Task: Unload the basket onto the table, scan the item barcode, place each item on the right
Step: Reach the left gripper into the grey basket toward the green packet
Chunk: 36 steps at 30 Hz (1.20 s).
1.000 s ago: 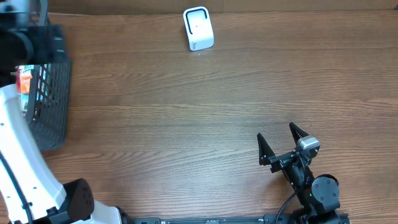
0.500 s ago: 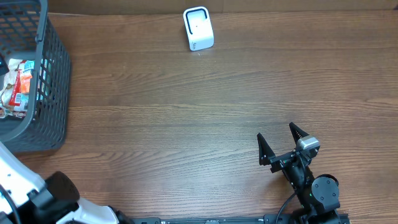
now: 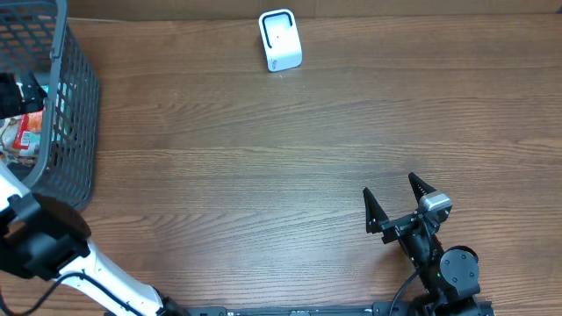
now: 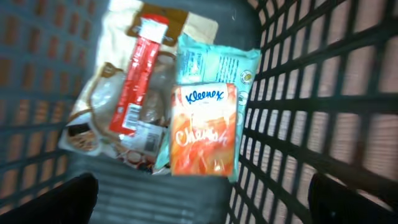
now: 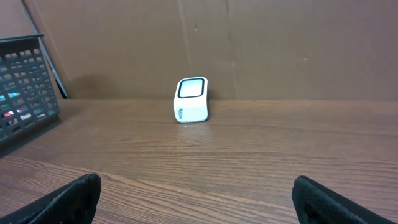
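The orange Kleenex pack lies uncovered on top of the teal pack, so the left gripper will next go down into the basket [image 3: 75, 114] with its fingers on either side of both packs, and close.
Several packaged items lie in the dark mesh basket [image 4: 298, 93]: an orange Kleenex pack [image 4: 204, 127] on top of a teal pack [image 4: 214, 62], a red stick packet [image 4: 140, 68] and a beige bag [image 4: 99, 106]. My left gripper [image 4: 202, 202] hangs open above them and holds nothing. In the overhead view it shows as a dark shape [image 3: 18, 92] over the basket [image 3: 75, 114] at the far left. The white barcode scanner [image 3: 280, 39] stands at the table's far edge, seen also in the right wrist view [image 5: 191, 99]. My right gripper [image 3: 388, 184] rests open and empty at the near right.
The brown wooden table [image 3: 263, 175] stretches between basket and scanner. A cardboard wall [image 5: 249, 43] stands behind the scanner. The left arm's white body [image 3: 53, 254] fills the near left corner. The basket's corner [image 5: 25, 81] shows at the left of the right wrist view.
The left arm has swung about over the basket: its black wrist first covered the far corner, then almost left the view, and now sits at the left edge. The right arm has not moved.
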Available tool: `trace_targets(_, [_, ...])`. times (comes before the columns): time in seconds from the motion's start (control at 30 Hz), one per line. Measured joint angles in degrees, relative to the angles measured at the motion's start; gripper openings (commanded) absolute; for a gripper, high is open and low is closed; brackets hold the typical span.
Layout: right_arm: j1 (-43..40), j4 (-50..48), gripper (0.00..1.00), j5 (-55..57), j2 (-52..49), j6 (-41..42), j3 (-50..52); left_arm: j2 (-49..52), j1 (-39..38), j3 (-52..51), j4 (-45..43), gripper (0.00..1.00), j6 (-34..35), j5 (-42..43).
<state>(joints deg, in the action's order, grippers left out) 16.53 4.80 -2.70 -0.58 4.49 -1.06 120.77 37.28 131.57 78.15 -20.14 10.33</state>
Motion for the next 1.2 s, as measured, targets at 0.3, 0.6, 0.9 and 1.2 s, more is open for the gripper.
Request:
trace_targets(0.3, [0.00, 0.00, 1.00, 0.00, 0.00, 0.02, 0.00, 7.32, 0.00, 0.00, -0.87, 1.00, -1.09, 1.60])
trace_targets(0.6, [0.00, -0.02, 1.00, 0.00, 0.00, 0.00, 0.00, 12.72, 0.00, 0.00, -1.70, 1.00, -1.09, 3.45])
trace_targets(0.9, [0.00, 0.00, 1.00, 0.00, 0.00, 0.02, 0.00, 13.94, -0.02, 0.00, -1.99, 1.00, -1.09, 6.29])
trace_targets(1.2, [-0.02, -0.02, 1.00, 0.00, 0.00, 0.00, 0.00, 16.31, -0.02, -0.44, -2.25, 1.00, -1.09, 6.67])
